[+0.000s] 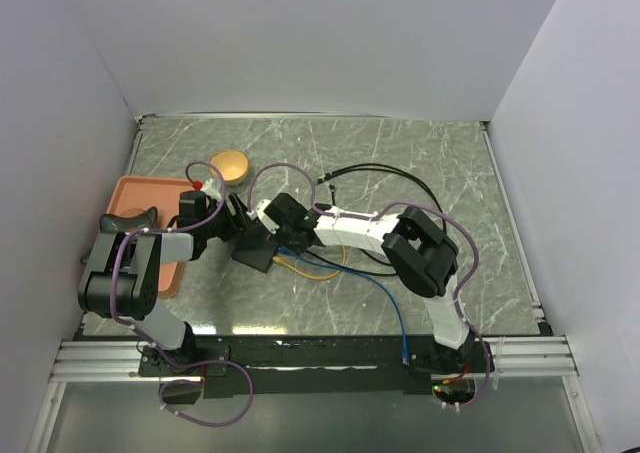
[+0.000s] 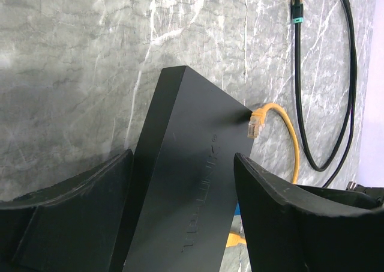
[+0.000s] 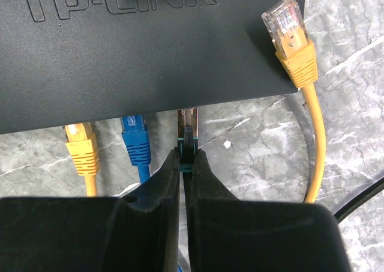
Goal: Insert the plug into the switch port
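Note:
The black plug's metal tip can still be seen outside the switch [image 1: 256,256], so I need to push my right gripper straight toward the edge of the socket beside the blue plug and let go.
The switch [image 1: 256,256] is a flat black box on the marble table. My left gripper [image 1: 232,225] is open around it, with a finger on each long side [image 2: 183,157], and the switch [image 2: 186,164] runs away from the camera. My right gripper [image 3: 186,155] is shut on a black plug with a teal collar [image 3: 188,139]. The plug's metal tip sits at the switch's socket edge [image 3: 150,56]. A yellow plug [image 3: 81,146] and a blue plug [image 3: 135,139] sit in sockets to its left. In the top view my right gripper [image 1: 274,231] is beside the switch.
A loose yellow plug [image 3: 289,38] lies over the switch's corner and also shows in the left wrist view [image 2: 257,120]. A black cable [image 2: 348,74] with a second teal plug [image 2: 296,8] loops behind. An orange tray [image 1: 135,198] and a wooden bowl [image 1: 232,165] stand at the left.

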Controlling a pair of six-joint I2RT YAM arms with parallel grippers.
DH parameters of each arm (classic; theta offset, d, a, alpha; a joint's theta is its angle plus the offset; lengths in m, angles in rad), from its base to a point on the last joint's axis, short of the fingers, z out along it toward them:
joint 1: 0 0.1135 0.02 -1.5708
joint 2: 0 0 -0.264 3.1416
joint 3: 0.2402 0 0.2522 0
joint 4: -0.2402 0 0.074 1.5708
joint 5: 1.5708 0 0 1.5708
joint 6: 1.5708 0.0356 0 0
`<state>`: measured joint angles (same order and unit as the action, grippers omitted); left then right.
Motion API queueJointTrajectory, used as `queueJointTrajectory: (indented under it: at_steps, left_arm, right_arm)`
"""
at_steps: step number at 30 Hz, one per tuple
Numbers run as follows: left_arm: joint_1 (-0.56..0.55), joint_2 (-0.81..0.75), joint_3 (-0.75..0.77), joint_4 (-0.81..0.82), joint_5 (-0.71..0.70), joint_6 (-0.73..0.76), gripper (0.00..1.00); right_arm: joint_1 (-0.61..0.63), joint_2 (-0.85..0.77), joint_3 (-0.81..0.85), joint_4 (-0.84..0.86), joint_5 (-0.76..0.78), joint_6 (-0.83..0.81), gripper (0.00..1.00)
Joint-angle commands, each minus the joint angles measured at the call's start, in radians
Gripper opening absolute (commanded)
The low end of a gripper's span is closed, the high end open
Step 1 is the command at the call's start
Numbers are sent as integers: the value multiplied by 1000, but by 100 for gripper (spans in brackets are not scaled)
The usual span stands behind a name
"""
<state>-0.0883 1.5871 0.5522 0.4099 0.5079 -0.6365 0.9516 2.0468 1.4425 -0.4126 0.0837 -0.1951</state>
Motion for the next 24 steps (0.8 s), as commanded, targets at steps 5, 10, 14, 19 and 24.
queueJointTrajectory:
  at_steps: [5, 10, 14, 19, 24]
  left_arm:
    - [-4, 22, -21, 1, 35, 1, 73]
    - [-4, 27, -20, 1, 37, 3, 73]
    - [-4, 27, -18, 0, 41, 3, 73]
    - [-4, 30, -20, 6, 53, 4, 73]
    - [-5, 27, -24, 15, 73, 8, 72]
  right_arm:
    - [18, -77, 33, 75, 21, 23, 0]
    - [21, -99, 29, 93, 18, 19, 0]
    - [24, -99, 22, 110, -12, 17, 0]
    - [26, -88, -25, 167, -18, 11, 0]
    - [26, -57, -31, 202, -18, 13, 0]
